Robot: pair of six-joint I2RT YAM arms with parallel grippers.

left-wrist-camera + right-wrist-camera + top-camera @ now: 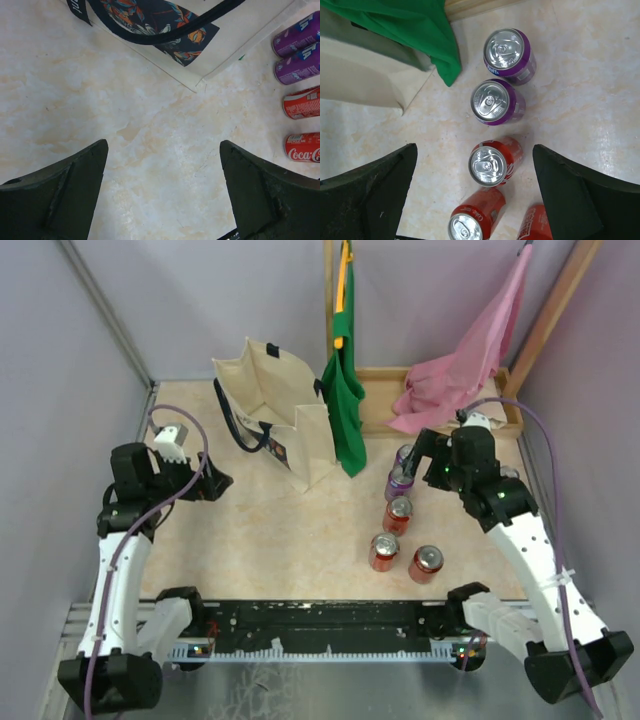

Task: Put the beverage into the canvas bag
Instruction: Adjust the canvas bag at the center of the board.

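Observation:
I should lift my left gripper outward and then bring it down onto the canvas bag's rim point(239, 415) by the drooping navy handle, which is beyond my open fingers.
The cream canvas bag point(275, 415) with navy handles stands open at the back left of the table; it also shows in the left wrist view point(235, 35) and its corner in the right wrist view point(360, 75). Two purple cans point(399, 483) point(495, 102) point(509, 50) and three red cola cans point(398, 513) point(492, 162) stand upright in a cluster right of centre. My right gripper point(428, 455) point(474, 150) is open above the cans, its fingers either side of a red can, not touching. My left gripper point(215, 483) point(163, 143) is open and empty over bare table, in front of the bag.
A green cloth bag point(345, 400) hangs right beside the canvas bag. A pink cloth bag point(460, 370) drapes over a wooden tray point(378, 375) at the back right. Two more red cans point(384, 551) point(426, 563) stand near the front. Walls enclose the table.

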